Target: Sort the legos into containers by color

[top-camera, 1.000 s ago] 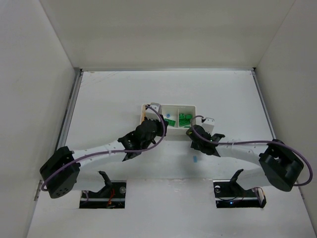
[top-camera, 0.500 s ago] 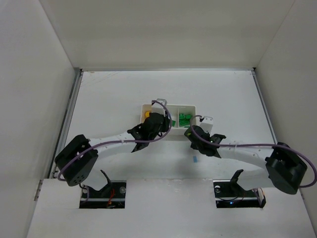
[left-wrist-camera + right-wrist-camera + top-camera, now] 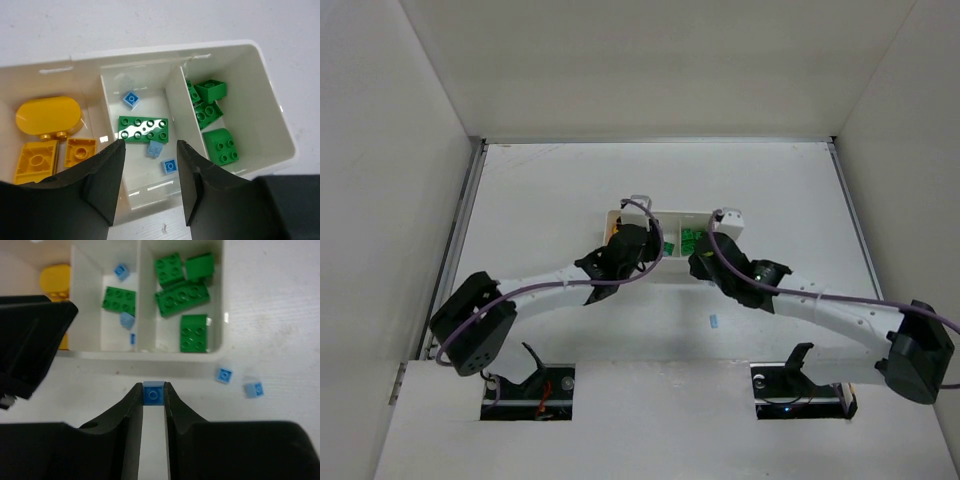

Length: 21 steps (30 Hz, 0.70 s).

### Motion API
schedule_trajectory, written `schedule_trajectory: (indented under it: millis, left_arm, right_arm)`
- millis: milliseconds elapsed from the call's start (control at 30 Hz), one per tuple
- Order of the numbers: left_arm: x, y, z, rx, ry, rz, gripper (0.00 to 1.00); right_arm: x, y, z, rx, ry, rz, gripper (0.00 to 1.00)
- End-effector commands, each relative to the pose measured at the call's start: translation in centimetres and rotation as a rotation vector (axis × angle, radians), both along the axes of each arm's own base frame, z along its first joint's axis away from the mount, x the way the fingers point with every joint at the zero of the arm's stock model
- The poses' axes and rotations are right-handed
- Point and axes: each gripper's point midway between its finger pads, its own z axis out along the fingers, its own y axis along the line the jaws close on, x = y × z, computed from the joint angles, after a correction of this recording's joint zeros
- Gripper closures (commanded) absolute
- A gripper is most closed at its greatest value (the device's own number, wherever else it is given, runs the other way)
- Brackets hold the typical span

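My left gripper needs to move back off the tray (image 3: 670, 211) next, toward the near corner of the green cell, and then go down to the tiny blue lego, because the lego lies loose outside.
The white three-compartment tray (image 3: 670, 211) lies mid-table. In the left wrist view its left cell holds yellow legos (image 3: 47, 116). The middle cell holds a flat green lego (image 3: 143, 129) and three small light blue legos (image 3: 170, 166). The right cell holds green legos (image 3: 212, 115). My left gripper (image 3: 150, 145) hangs open over the middle cell with nothing between its fingers. My right gripper (image 3: 153, 390) is shut on a light blue lego (image 3: 153, 395), just in front of the tray's near wall (image 3: 150, 355).
Two loose light blue legos (image 3: 224, 375) (image 3: 254, 389) lie on the table beside the tray's near right corner. Another blue lego (image 3: 714, 322) lies nearer the arm bases. White walls enclose the table on three sides.
My left gripper moved right over the tray and opened above the middle cell. My right gripper shut on a light blue lego and moved up toward the tray.
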Motion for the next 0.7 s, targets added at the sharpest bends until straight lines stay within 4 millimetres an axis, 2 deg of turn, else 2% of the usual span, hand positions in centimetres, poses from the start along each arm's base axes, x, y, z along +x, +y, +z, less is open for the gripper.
schedule_trajectory:
  millis: [0, 133, 233, 367, 467, 667]
  left_arm:
    - [-0.8, 1.9, 3.6, -0.074, -0.083, 0.049, 0.58]
    - [-3.8, 2.6, 2.4, -0.072, -0.068, 0.029, 0.62]
    - [-6.3, 2.3, 0.9, -0.036, -0.059, 0.003, 0.62]
    - [-9.4, -0.1, -0.3, -0.028, -0.041, -0.086, 0.62]
    - [-10.7, -2.4, -0.7, -0.03, -0.038, -0.14, 0.61]
    - [-11.7, -7.8, -1.5, -0.023, -0.029, -0.253, 0.6]
  right_arm:
    - [3.2, 4.2, 4.6, 0.08, -0.124, 0.086, 0.78]
    - [5.8, 7.0, 4.6, 0.093, -0.127, 0.125, 0.77]
    - [7.9, 7.9, 4.2, 0.091, -0.126, 0.119, 0.73]
    - [9.1, 7.8, 4.9, 0.094, -0.142, 0.102, 0.53]
    - [8.9, 5.9, 5.4, 0.093, -0.159, 0.067, 0.5]
    - [6.1, -1.1, 4.2, 0.119, -0.171, -0.076, 0.55]
